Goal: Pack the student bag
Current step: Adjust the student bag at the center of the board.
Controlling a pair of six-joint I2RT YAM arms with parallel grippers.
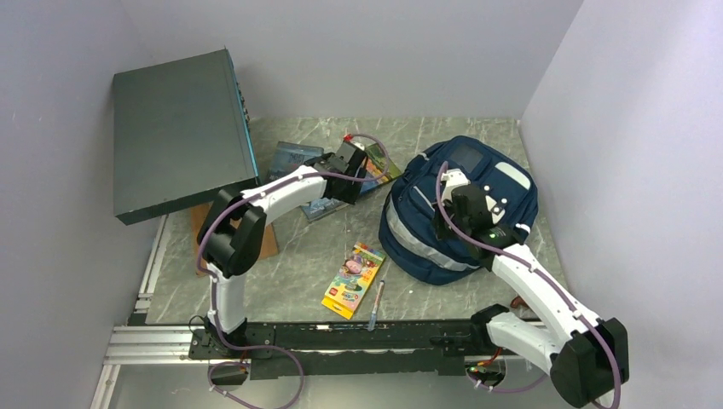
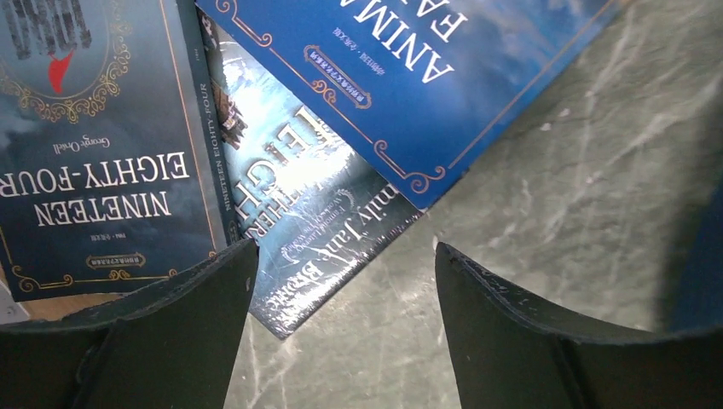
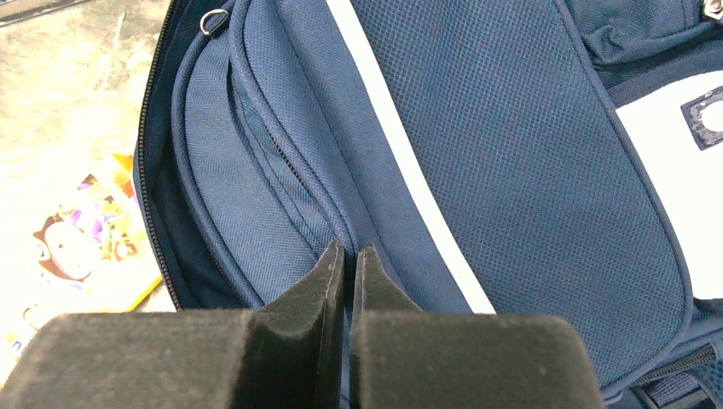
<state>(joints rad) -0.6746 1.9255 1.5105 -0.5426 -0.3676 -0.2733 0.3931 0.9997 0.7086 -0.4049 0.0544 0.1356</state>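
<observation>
The left gripper shifts toward the student bag next, turns and lowers onto Animal Farm's long edge on the bag side, as Animal Farm (image 2: 426, 77) lies over the Brontë book.
The student bag (image 1: 465, 204), navy with pale stripes, lies flat at the right of the table. In the right wrist view its main zip (image 3: 153, 179) gapes open beside a stitched ridge of the student bag (image 3: 511, 153). My right gripper (image 3: 349, 250) is shut on that ridge of fabric; from above the right gripper (image 1: 443, 227) sits on the bag's left half. My left gripper (image 2: 341, 256) hangs open over bare table just off the corner of a glossy Brontë book (image 2: 298, 213). That book lies between Nineteen Eighty-Four (image 2: 102, 153) and Animal Farm (image 2: 426, 77). The left gripper (image 1: 351, 164) holds nothing.
A big dark grey-green flat box (image 1: 179, 132) leans at the back left over a brown board (image 1: 268, 240). A yellow picture box (image 1: 354, 279) and a pen (image 1: 376, 305) lie near the front middle. White walls close in both sides.
</observation>
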